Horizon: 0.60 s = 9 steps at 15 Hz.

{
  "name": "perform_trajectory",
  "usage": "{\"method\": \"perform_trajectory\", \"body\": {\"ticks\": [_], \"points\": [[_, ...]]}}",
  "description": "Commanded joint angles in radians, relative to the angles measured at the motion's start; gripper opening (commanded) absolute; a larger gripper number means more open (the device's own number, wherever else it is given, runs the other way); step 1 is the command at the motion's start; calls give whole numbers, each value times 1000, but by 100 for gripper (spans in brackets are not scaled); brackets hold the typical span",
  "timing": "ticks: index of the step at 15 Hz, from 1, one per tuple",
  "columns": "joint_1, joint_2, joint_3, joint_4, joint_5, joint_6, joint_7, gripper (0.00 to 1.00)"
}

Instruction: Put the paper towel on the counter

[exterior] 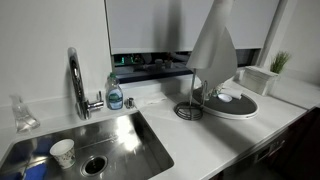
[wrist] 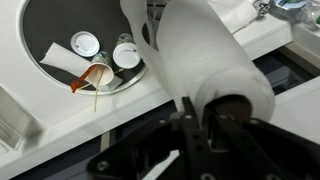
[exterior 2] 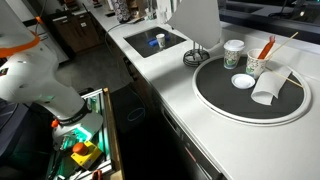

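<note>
To get the paper towel (exterior 2: pixel 195 20) onto the white counter near the black wire stand, my gripper should lower it first, since it hangs high, then release it.
The paper towel (wrist: pixel 205 50) is a big white roll held in the air, and my gripper (wrist: pixel 200 118) is shut on its near end at the dark core. In both exterior views it hangs above the counter (exterior: pixel 200 140), with a loose sheet (exterior: pixel 213 50) draping down over a black wire stand (exterior: pixel 190 108). From the other side, the paper towel (exterior 2: pixel 195 20) shows at the top edge above the stand (exterior 2: pixel 197 57). The gripper itself is out of both exterior views. Below the roll lies the white counter (wrist: pixel 60 110).
A round black tray (exterior 2: pixel 215 100) with cups and a small bowl sits beside the stand. The steel sink (exterior: pixel 120 145) holds a paper cup (exterior: pixel 62 152), with faucet (exterior: pixel 76 80) and soap bottle (exterior: pixel 115 95) behind. A potted plant (exterior: pixel 279 62) stands at the far end.
</note>
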Motion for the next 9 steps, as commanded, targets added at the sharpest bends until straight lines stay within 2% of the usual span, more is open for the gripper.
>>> {"method": "perform_trajectory", "body": {"ticks": [1,5,6,7,9], "points": [[11,29,9,14,-1,-25,21,3],[16,48,14,10,-9,-25,31,3],[17,50,15,10,-11,-20,35,37],[18,51,15,13,-11,-18,37,38],[19,48,18,17,-9,-19,43,52]]}}
